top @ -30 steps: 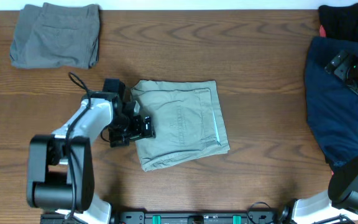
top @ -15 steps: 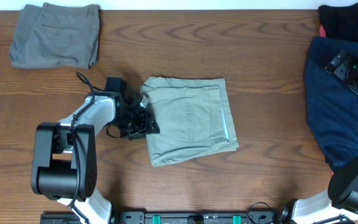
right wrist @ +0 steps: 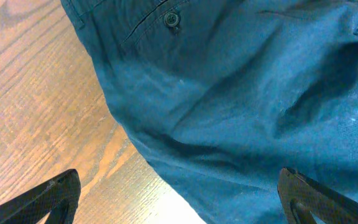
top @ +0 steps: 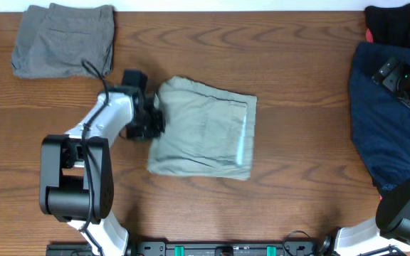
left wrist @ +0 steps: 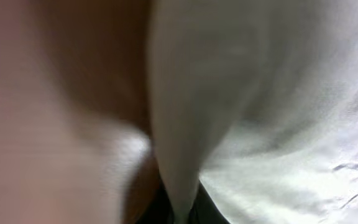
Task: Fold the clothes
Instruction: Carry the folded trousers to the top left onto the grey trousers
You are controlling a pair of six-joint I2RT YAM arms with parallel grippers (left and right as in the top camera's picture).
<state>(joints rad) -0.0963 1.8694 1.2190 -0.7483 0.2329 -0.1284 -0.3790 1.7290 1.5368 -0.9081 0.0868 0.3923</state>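
Observation:
The left gripper carries the khaki shorts (top: pixel 205 128) outward next and releases their fold on top of the folded grey shorts (top: pixel 62 41), since that corner of the table already holds a finished piece.
Pale khaki shorts (top: pixel 205 128) lie folded in the middle of the table, back pocket up. My left gripper (top: pixel 152 121) sits at their left edge, shut on a fold of the cloth. In the left wrist view that pale fold (left wrist: pixel 185 124) runs down between the dark jaws of the left gripper (left wrist: pixel 179 214). My right gripper (top: pixel 404 75) hovers open over the navy-blue garment (top: pixel 379 135) at the right. In the right wrist view the right gripper (right wrist: pixel 182 199) has its fingertips (right wrist: pixel 58 196) wide apart above the navy cloth (right wrist: pixel 241 93).
Folded grey shorts (top: pixel 64 40) rest at the back left corner. A black garment (top: pixel 393 25) with a bit of red beside it lies at the back right, above the navy one. Bare wooden table (top: pixel 305 192) shows in front.
My left gripper has shut on the khaki shorts' left edge and moved toward the back. The shorts have shifted and turned with it. The right arm has stayed put.

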